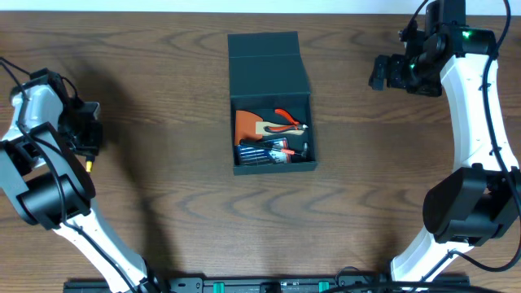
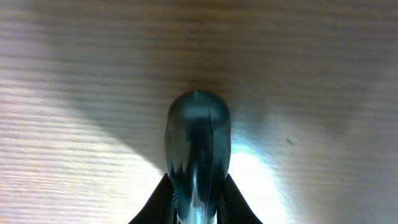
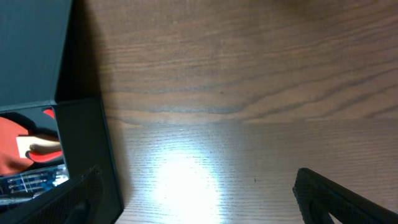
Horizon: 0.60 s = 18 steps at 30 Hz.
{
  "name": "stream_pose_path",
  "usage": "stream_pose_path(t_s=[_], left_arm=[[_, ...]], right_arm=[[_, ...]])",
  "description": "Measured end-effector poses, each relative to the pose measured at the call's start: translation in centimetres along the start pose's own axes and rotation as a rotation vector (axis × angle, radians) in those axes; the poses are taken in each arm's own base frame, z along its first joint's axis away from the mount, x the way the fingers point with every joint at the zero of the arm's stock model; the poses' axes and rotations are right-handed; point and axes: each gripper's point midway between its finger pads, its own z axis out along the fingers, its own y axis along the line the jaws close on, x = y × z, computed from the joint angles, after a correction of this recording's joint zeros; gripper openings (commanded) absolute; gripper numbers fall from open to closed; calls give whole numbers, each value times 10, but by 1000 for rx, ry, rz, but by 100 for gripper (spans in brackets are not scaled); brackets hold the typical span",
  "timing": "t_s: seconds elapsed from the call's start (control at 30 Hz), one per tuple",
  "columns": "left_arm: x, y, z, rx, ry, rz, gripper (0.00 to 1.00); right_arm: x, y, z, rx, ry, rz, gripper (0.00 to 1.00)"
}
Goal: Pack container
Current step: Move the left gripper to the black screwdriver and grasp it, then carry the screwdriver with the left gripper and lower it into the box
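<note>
My left gripper lifts the tool handle over the open container next, then turns and lowers it beside the red-handled pliers, where the container's empty bottom shows.
The dark teal container sits open at the table's middle, its flap lid folded back behind it. Inside lie an orange item, red-handled pliers and dark blue and black tools. My left gripper is far to the left of the container. In the left wrist view it is shut on a rounded dark bluish tool handle just above the wood. My right gripper is open and empty to the container's upper right. In the right wrist view the container's wall shows at the left.
The wooden table surrounds the container. A yellow tip sticks out below the left gripper. The arm bases stand at the lower left and lower right. A black rail runs along the front edge.
</note>
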Motion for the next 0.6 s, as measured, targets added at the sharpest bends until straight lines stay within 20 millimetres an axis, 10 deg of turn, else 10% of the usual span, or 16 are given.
stream_pose_path(t_s=[0.1, 0.27, 0.43, 0.6], left_arm=[[-6, -14, -19, -17, -28, 40, 6], [-27, -58, -110, -112, -245, 162, 6], [-28, -145, -218, -180, -535, 372, 6], [-6, -247, -256, -161, -665, 663, 6]], right_arm=[[-1, 0, 0, 0, -5, -1, 99], [-2, 0, 0, 2, -8, -1, 99], [-3, 0, 0, 2, -12, -1, 99], [-4, 0, 0, 2, -16, -2, 99]])
